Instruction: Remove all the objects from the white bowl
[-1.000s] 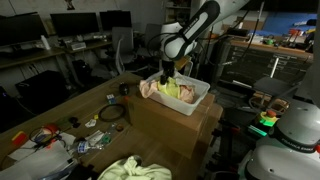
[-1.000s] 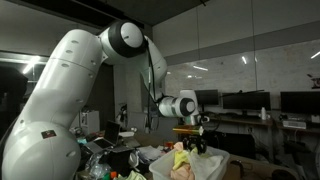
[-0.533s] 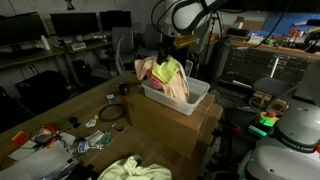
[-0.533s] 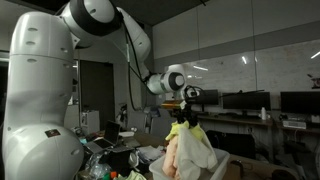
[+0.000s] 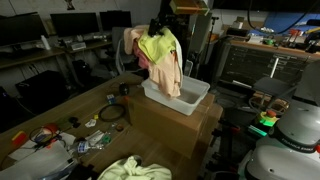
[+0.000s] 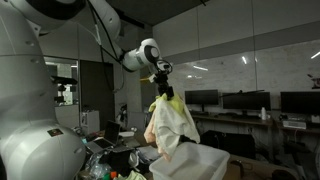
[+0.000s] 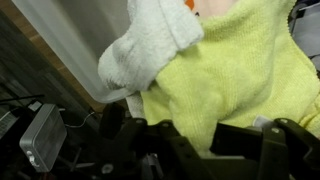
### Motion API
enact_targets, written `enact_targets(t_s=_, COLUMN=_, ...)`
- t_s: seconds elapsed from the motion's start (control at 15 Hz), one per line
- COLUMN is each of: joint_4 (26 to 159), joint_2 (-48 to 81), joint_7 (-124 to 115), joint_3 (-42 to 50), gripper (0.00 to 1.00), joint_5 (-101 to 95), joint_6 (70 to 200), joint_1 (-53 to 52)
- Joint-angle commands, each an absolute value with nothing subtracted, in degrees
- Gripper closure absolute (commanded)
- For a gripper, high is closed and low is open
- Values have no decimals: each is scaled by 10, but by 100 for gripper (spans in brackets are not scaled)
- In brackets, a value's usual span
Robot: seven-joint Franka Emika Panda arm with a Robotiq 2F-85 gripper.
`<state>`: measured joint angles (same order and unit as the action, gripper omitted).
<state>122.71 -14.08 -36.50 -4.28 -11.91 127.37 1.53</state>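
The bundle still hangs over the white bowl, so my gripper will carry it past the cardboard box and release it above the yellow cloth at front.
My gripper (image 5: pixel 163 24) is shut on a bundle of cloths and holds it high above the white bowl (image 5: pixel 192 100), a white rectangular tub on a cardboard box. The bundle is a yellow-green cloth (image 5: pixel 160 46) with a peach-pink cloth (image 5: pixel 170 75) hanging below and a pale cloth (image 5: pixel 131 40) at one side. It also shows in an exterior view (image 6: pixel 172 122) under the gripper (image 6: pixel 162 87). In the wrist view the yellow cloth (image 7: pixel 235 75) fills the space between the fingers (image 7: pixel 190 140), with a grey-white cloth (image 7: pixel 150 50) beside it. The bowl's inside is visible.
The bowl stands on a cardboard box (image 5: pixel 170 130) on a wooden table (image 5: pixel 60 110). Cables, a black coil (image 5: pixel 110 113) and small clutter lie on the table. Another yellow cloth (image 5: pixel 135 168) lies at the front. Monitors and shelves stand behind.
The gripper has risen from inside the bowl, lifting the bundle of cloths clear above it. The cloths now hang in the air.
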Motion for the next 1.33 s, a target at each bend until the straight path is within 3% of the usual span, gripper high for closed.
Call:
enact_targets(t_s=0.0, joint_4=1182, joint_2=-149, joint_7=-388, joint_3=-94, gripper=100, joint_5=-115, joint_6=1213, joint_1=-9)
enact_targets(t_s=0.73, joint_4=965, joint_2=23, joint_7=-272, joint_3=-155, gripper=100, joint_5=-95, joint_6=1032, joint_1=-105)
enact_targets(t_s=0.8, joint_4=952, joint_2=34, joint_7=-254, joint_3=-153, gripper=75, joint_5=-97, joint_6=1026, joint_1=-109)
enact_targets(t_s=0.93, joint_4=930, joint_2=50, joint_7=-225, joint_3=-149, gripper=69, joint_5=-102, joint_6=1008, joint_1=-114)
enact_targets(t_s=1.27, joint_4=912, joint_2=60, joint_7=-183, joint_3=-133, gripper=31, joint_5=-100, joint_6=987, joint_1=-112)
